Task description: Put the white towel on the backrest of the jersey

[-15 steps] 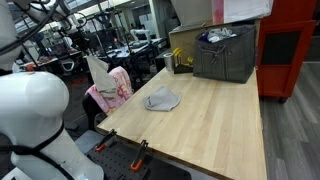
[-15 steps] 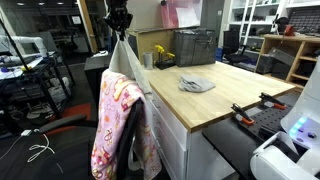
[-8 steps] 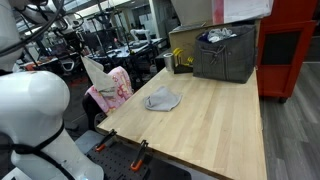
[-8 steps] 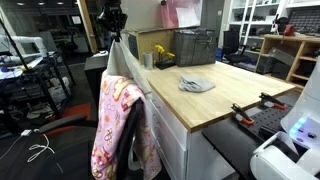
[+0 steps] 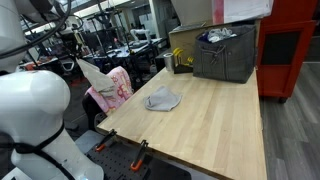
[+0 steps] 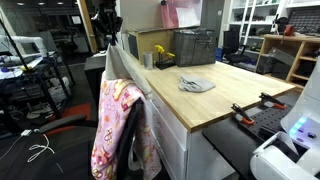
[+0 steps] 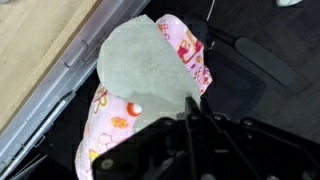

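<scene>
The pink backrest is below the robot's gripper, so the gripper will next stay high, almost where it is, and open its fingers to let go of the white towel's top.
The white towel hangs from my gripper, which is shut on its top corner. Its lower part drapes against the top of the backrest, a dark chair back clad in pink flowered fabric beside the table. In an exterior view the towel stretches slantwise from the gripper down to the pink backrest. In the wrist view the towel spreads over the pink fabric just ahead of my gripper, whose fingers pinch its near edge.
A grey cloth lies on the wooden table. A grey fabric bin stands at the table's far end. Clamps sit on the table edge. Office clutter surrounds the chair.
My gripper has moved away from the table with the towel, pulling its top corner further out past the backrest. The towel hangs more slanted now.
</scene>
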Motion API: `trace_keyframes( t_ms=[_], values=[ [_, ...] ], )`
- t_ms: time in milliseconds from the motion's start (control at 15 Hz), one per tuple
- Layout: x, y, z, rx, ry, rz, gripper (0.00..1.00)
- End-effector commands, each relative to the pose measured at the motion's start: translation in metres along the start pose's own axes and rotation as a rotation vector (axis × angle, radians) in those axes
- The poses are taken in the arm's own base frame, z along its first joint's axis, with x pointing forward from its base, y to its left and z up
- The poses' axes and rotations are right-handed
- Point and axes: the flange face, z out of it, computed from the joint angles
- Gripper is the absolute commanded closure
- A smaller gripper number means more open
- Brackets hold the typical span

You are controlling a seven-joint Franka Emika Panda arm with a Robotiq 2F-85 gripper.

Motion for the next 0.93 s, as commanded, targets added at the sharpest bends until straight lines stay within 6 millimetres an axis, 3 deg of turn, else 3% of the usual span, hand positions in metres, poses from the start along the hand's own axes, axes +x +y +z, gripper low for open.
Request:
trace_keyframes(
  t_ms=[0,133,200,267,667,867],
  values=[
    [0.005,-0.014,-0.008,0.042,-0.034,-0.038,0.99],
    [0.007,-0.020,-0.006,0.038,-0.043,-0.049,0.99],
    [0.008,-0.023,-0.002,0.030,-0.047,-0.053,0.89],
    [0.009,-0.024,0.000,0.025,-0.051,-0.053,0.69],
    [0.014,-0.018,0.001,0.019,-0.030,-0.038,0.26],
    [0.017,0.012,-0.001,-0.017,-0.006,0.009,0.02]
  ],
)
